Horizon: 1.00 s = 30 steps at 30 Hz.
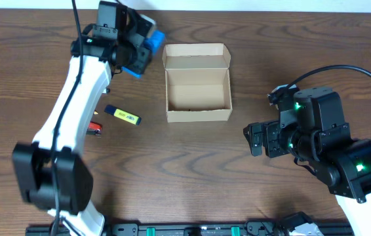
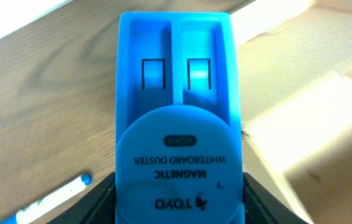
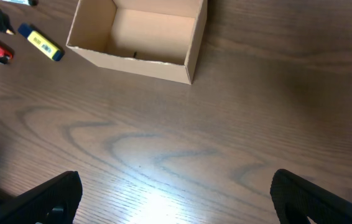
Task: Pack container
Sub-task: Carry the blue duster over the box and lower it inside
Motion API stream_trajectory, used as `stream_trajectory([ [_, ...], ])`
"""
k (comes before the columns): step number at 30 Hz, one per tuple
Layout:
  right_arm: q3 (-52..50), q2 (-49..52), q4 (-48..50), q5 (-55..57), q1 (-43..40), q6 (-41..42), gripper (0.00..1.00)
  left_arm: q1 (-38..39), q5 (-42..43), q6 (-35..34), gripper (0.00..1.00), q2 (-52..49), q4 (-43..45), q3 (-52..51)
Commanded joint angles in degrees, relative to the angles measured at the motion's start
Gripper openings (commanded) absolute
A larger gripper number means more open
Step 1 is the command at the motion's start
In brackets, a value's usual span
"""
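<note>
I should next carry the duster back over the open container with my left gripper, turned along the near side of the container, and then lower it inside.
The tan cardboard container (image 1: 197,92) stands open in the middle of the table with its flap lid folded back; it looks empty inside and also shows in the right wrist view (image 3: 140,36). My left gripper (image 1: 141,54) is shut on a blue magnetic whiteboard duster (image 2: 177,118) and holds it above the table just left of the container's back left corner. My right gripper (image 1: 256,139) is open and empty, high over the table to the right of and in front of the container.
A blue and yellow marker (image 1: 122,115) and a red and black tool (image 1: 96,128) lie left of the container. A white pen with a blue cap (image 2: 51,200) lies under the left wrist. The right arm's black cable (image 1: 362,75) loops at the right.
</note>
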<state>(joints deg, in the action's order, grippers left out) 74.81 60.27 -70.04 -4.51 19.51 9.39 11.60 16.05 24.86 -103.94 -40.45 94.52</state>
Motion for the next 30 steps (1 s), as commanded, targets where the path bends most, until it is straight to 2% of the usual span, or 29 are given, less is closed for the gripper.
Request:
stream_trajectory([
  [1,-0.15,0.00,-0.04,-0.02,-0.35,-0.70,0.99,2.45,11.02,16.94,0.11,1.66,-2.64,1.05],
  [4,-0.15,0.00,-0.07,-0.02,-0.35,-0.70,0.99,4.98,14.19,22.80,0.09,1.31,-3.98,1.05],
  [14,-0.15,0.00,-0.04,-0.02,-0.35,-0.70,0.99,13.51,13.40,37.97,0.06,-1.97,-3.96,0.98],
  [30,-0.15,0.00,-0.04,-0.02,-0.35,-0.68,0.99,13.70,13.31,38.95,0.07,-9.73,-6.51,0.87],
])
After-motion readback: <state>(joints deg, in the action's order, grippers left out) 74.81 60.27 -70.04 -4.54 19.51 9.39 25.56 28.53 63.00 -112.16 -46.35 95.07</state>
